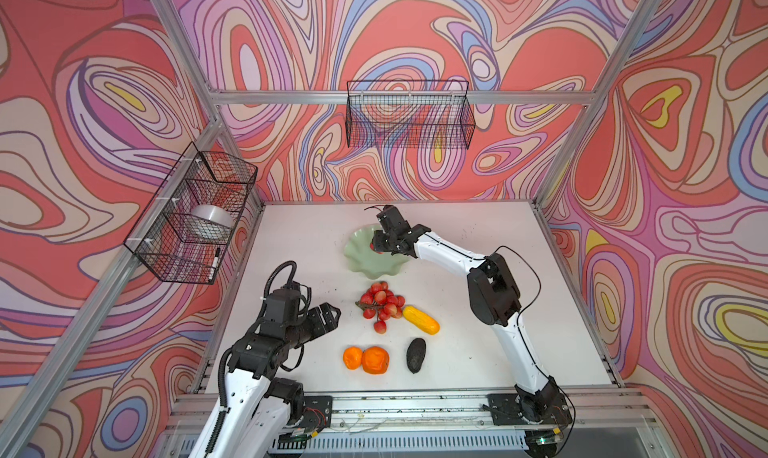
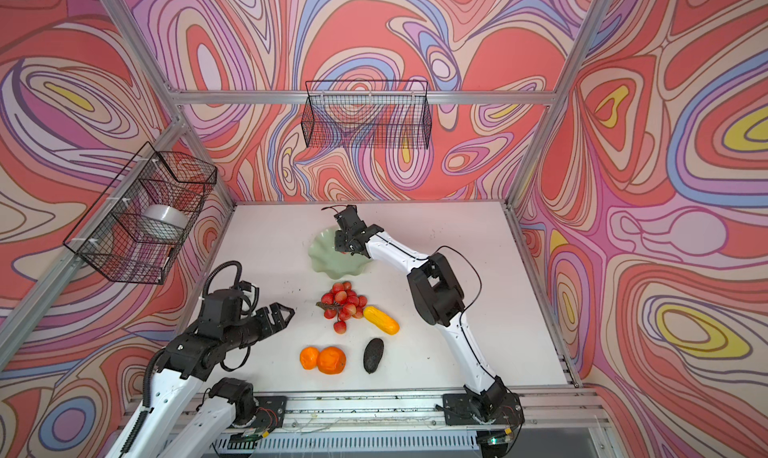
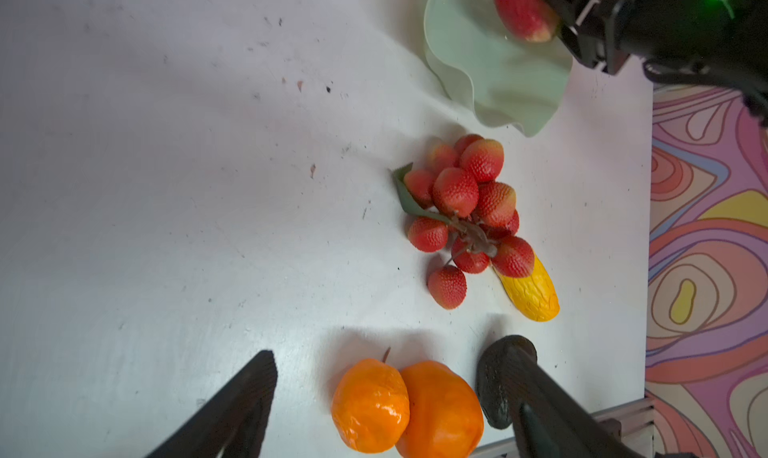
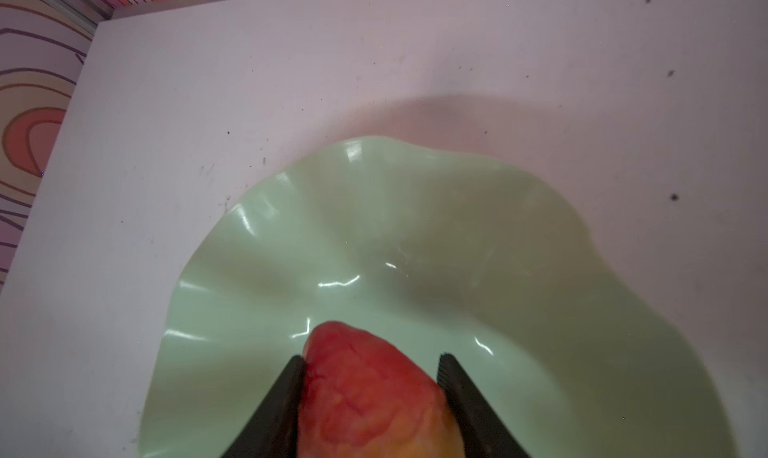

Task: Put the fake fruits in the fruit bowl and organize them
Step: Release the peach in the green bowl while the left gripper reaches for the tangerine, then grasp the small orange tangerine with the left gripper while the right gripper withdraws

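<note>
The red fruit [image 4: 365, 385] will go down into the empty middle of the pale green fruit bowl next. The bowl is below it, and my right gripper will lower the fruit there and let go.
The pale green fruit bowl [image 1: 365, 265] [image 2: 328, 260] [image 4: 415, 248] lies at the table's back middle. Above it my right gripper [image 1: 378, 246] [image 4: 370, 360] is shut on a red fruit [image 4: 365, 385] [image 3: 523, 11]. Nearer the front, a red lychee bunch [image 1: 382, 304] [image 3: 465, 215] touches a yellow oblong piece [image 1: 420, 319] [image 3: 532, 294]. Two orange fruits [image 1: 353, 357] [image 1: 375, 359] [image 3: 370, 406] sit together beside a dark avocado [image 1: 415, 355] [image 3: 492, 389]. My left gripper [image 1: 332, 314] [image 2: 286, 310] [image 3: 390, 352] hangs open and empty, left of the lychees and above the oranges.
A black wire basket [image 1: 409, 115] hangs on the back wall. Another wire basket [image 1: 195, 215] on the left wall holds a white round object [image 1: 212, 219]. Aluminium rails edge the white table [image 1: 291, 248] on all sides.
</note>
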{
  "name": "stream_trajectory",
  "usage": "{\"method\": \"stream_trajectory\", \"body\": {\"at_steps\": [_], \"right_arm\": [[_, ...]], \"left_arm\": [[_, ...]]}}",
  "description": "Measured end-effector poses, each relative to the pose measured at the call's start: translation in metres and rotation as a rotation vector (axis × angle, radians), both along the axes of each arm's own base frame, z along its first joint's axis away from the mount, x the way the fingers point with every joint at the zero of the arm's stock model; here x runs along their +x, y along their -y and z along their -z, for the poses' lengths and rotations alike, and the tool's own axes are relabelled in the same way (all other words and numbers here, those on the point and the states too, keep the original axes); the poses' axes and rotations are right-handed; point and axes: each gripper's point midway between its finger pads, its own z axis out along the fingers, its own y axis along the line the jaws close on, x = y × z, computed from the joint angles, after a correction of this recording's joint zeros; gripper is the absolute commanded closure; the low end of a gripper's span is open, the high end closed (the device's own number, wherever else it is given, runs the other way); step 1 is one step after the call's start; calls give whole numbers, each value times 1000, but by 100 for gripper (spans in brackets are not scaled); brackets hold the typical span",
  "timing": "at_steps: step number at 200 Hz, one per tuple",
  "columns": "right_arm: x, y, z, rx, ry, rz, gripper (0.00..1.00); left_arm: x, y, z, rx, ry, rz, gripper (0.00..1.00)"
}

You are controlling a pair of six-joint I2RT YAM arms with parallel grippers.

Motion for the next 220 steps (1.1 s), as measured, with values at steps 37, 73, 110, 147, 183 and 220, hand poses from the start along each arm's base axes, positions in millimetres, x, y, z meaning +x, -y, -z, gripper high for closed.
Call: {"method": "stream_trajectory", "body": {"at_steps": [37,73,110,147,183,220], "right_arm": [[7,-6,33,-46,-20,-33,53],[8,-7,29,-57,-7,-44,28],[8,-6,30,-61,-7,-49,15],[5,7,-1,-51,37,-38,6],[-2,43,-124,36,235,20,2],[-46,101,-226,164,401,89,2]], "left_arm": [[-16,13,27,-6,-93,28,15],[-34,14,63,4,-192,31,14],[-37,21,69,-2,-207,58,13],[-38,36,67,-13,-191,115,11],[-41,44,83,24,-233,148,11],[-44,46,100,87,-292,163,18]]}}
